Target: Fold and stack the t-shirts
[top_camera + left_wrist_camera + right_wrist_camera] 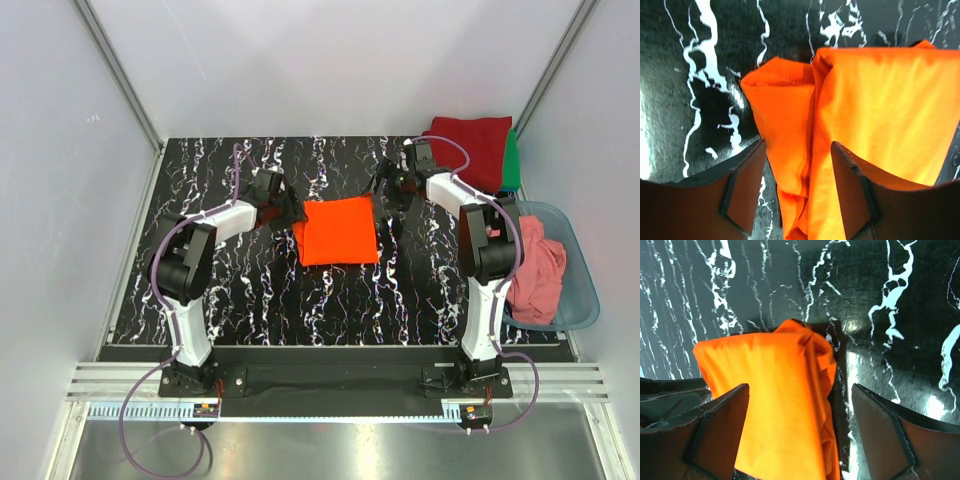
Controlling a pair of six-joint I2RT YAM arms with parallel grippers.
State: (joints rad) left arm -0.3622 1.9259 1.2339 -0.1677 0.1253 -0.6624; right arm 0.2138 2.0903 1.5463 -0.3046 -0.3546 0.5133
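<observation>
The orange t-shirt's folded edge (373,211) (813,385) is below my right gripper, already between its open fingers. My right gripper should go down and move back slightly next, then close on it.
A bright orange t-shirt (338,231) lies folded into a rough square in the middle of the black marbled table. My left gripper (290,213) is at its far left corner, jaws open astride the bunched left edge (790,130). My right gripper (385,205) is at its far right corner, jaws open astride the folded right edge (785,405). A dark red folded shirt (468,146) lies on a green one (512,160) at the far right corner. A salmon-pink shirt (535,275) is crumpled in the tub.
A translucent blue-grey plastic tub (583,275) stands at the table's right edge, beside my right arm. White walls with metal posts enclose the table on three sides. The arm bases sit on a rail at the near edge.
</observation>
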